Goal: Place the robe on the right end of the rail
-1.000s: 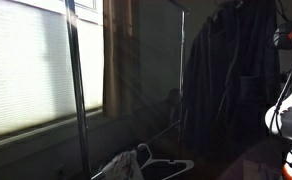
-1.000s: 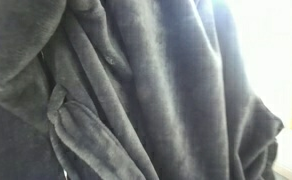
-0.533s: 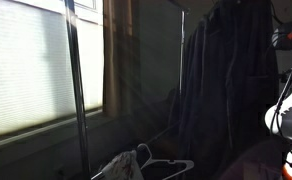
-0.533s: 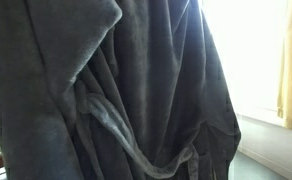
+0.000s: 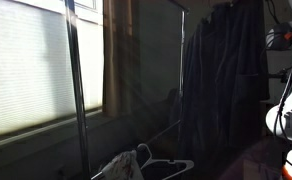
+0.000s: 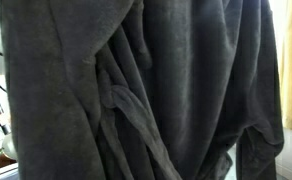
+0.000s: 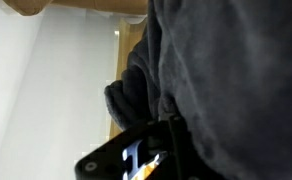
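Note:
I should next carry the robe [image 5: 224,75] outward in my gripper, toward the top of the thin rack upright, and only then open the gripper.
The dark navy-charcoal robe [image 5: 224,75] hangs in the air at the right, its top at the frame's upper edge, just right of a thin rack upright [image 5: 183,70]. It fills an exterior view [image 6: 156,90], with its belt looped across the front. In the wrist view the robe [image 7: 236,70] covers the upper right. My gripper [image 7: 164,140] comes in from the bottom, its black fingers [image 7: 173,150] pressed into the cloth and seemingly shut on it. The hanger is hidden. A short piece of the top rail shows at the upper edge, and a lower rail runs diagonally by the white hanger.
A second grey rack upright [image 5: 76,90] stands before a window with blinds [image 5: 26,70]. A white empty plastic hanger lies low in the middle. The white robot arm [image 5: 286,100] is at the right edge.
The robe has shifted a little left toward the thin upright. In the close exterior view it has moved across and now covers most of the bright window.

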Tool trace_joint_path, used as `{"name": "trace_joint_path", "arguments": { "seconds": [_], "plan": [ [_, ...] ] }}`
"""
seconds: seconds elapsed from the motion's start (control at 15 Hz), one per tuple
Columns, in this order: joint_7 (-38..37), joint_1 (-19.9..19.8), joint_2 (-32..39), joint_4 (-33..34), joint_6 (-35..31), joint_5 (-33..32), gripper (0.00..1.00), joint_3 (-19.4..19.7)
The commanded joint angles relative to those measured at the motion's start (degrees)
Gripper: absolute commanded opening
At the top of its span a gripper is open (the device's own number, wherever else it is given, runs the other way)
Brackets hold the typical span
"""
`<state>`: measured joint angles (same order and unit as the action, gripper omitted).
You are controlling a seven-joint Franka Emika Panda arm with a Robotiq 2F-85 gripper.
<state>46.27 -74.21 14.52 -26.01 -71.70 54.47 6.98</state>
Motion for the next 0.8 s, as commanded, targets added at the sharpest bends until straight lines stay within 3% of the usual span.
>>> {"name": "trace_joint_path", "arguments": {
  "seconds": [0.0, 0.73],
  "plan": [
    [-3.33, 3.62, 0.57, 0.79, -0.57, -3.1, 0.02, -2.43],
    [-2.98, 10.89, 4.02, 2.15, 3.97, -3.72, 0.02, -6.48]
  ]
}}
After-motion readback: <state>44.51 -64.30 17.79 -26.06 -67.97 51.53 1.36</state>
